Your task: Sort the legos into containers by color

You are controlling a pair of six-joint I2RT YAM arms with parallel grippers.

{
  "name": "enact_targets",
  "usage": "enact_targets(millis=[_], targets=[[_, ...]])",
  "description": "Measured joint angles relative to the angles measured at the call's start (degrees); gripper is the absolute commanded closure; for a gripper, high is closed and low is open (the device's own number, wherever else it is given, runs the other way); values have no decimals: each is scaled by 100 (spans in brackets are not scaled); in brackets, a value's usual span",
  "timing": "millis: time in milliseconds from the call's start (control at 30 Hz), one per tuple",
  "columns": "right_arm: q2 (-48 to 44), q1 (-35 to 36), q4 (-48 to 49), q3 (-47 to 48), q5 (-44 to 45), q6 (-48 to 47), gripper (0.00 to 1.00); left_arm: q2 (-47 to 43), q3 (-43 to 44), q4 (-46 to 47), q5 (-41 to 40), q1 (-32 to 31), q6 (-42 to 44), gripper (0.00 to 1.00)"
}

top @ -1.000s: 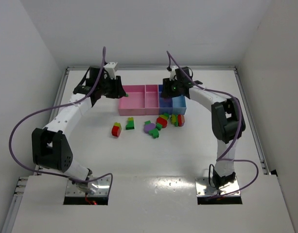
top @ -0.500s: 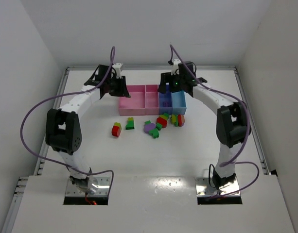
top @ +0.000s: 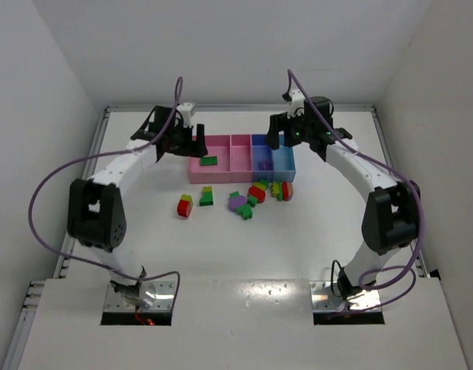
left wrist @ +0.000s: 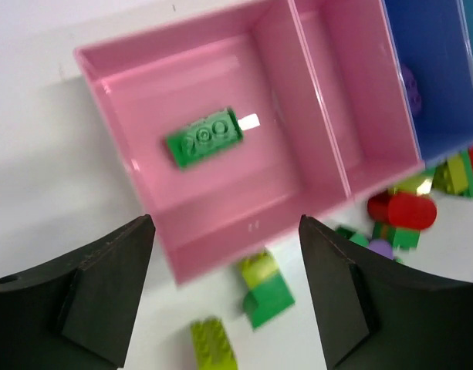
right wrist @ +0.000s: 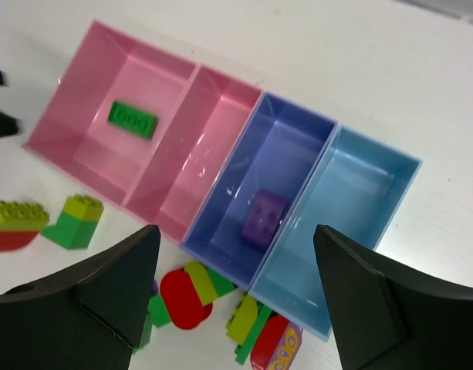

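The red-and-yellow stack below lies apart from other legos, so my left gripper will next go back toward my base and down astride its red end [top: 184,209].
The containers [top: 240,176] form a row at the table's far middle. A green lego [top: 209,161] lies flat in the wide pink bin [left wrist: 143,85], shown again as the green lego [left wrist: 204,137] below my left wrist. My left gripper [top: 187,143] hangs open and empty over that bin's left end, its own view centred near the front wall [left wrist: 224,223]. A purple lego [right wrist: 264,217] rests in the blue-violet bin [right wrist: 294,146]. Above that bin my right gripper [top: 287,136] is open and empty [right wrist: 236,229]. Loose legos [top: 259,194] lie on the table in front of the bins.
A red-and-yellow stack [top: 184,206] and a yellow-green stack [top: 207,196] sit left of the main cluster. The narrow pink bin [right wrist: 201,139] and light blue bin [right wrist: 359,193] hold nothing. Raised rails edge the table; white walls close it in.
My left gripper opened and the green lego dropped into the wide pink bin. My right gripper opened earlier, leaving the purple lego in the blue-violet bin, then drew back to the right.
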Motion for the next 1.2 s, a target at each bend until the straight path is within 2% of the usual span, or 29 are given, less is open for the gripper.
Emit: enact_targets(millis=[167, 300, 400, 667, 967, 1200], targets=[[2, -4, -109, -111, -133, -138, 19, -1768, -1093, -551, -426, -153, 612, 28], [9, -33, -109, -111, -249, -181, 19, -2391, -1279, -1300, -654, -55, 1130, 39], [13, -52, -111, -111, -262, -184, 19, -2376, -1460, -1770, -702, 90, 1386, 44], [15, -79, -107, -111, -361, -197, 19, -2321, -2028, -2527, -417, 92, 1421, 46], [15, -79, -87, -184, -363, -264, 19, -2050, -2131, -2339, -243, -348, 927, 38], [15, -160, -96, -243, -363, -321, 19, -1834, -2238, -2291, -632, -378, 518, 37]])
